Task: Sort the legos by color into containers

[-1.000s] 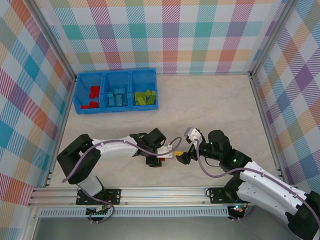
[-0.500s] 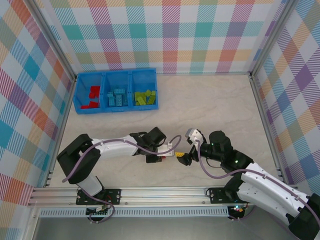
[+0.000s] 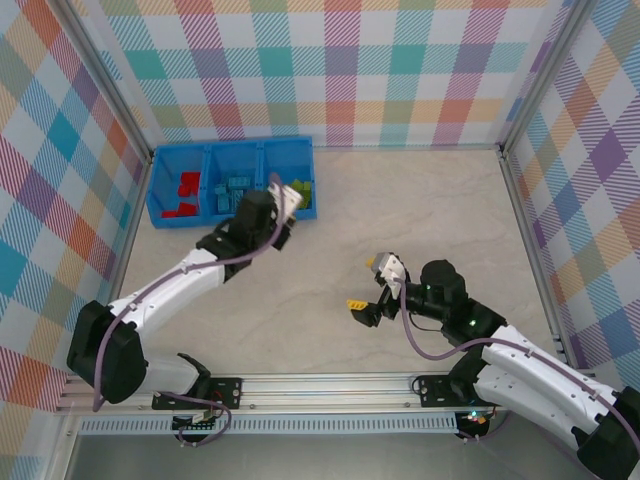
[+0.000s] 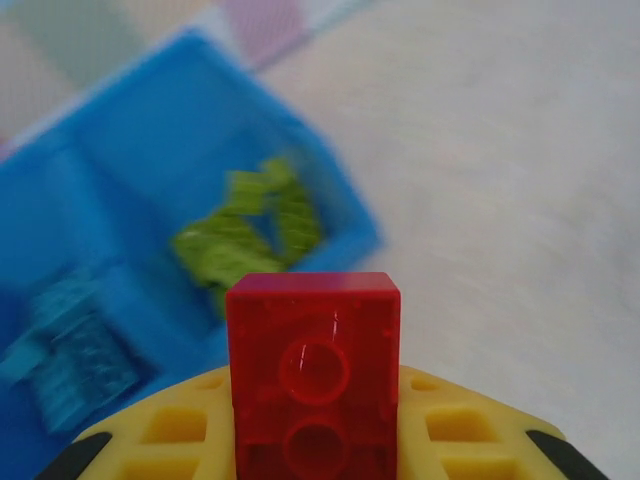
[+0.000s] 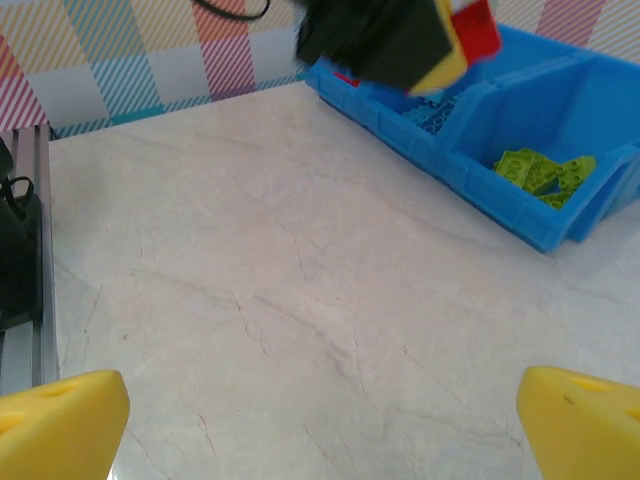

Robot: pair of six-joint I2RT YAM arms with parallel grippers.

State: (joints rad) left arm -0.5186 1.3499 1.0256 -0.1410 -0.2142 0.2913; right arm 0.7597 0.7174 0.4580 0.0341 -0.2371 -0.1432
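Observation:
My left gripper is going to move past the light blue legos, over the far end bin (image 3: 180, 185), and down to release, because red legos are already in that bin.
My left gripper (image 3: 278, 192) is shut on a red lego (image 4: 313, 372), which stands up between its yellow fingers (image 4: 175, 428). It hovers at the front of the blue containers (image 3: 232, 148), by the divider between the middle and right bins. The left bin holds red legos (image 3: 186, 192), the middle one light blue legos (image 3: 234, 193), the right one lime green legos (image 3: 298, 195). In the left wrist view the green pile (image 4: 250, 225) lies straight ahead. My right gripper (image 3: 362, 305) stands open well above bare table, nothing between its fingertips (image 5: 60, 418).
Plaid walls and metal rails enclose the beige table (image 3: 420, 220). The right wrist view looks across the table to the left gripper (image 5: 385, 40) with its red lego (image 5: 478, 28) above the containers (image 5: 520, 215).
The left gripper shut on the red lego near the right gripper, then lifted it and swung far up-left to the containers. The right gripper stayed open and barely moved.

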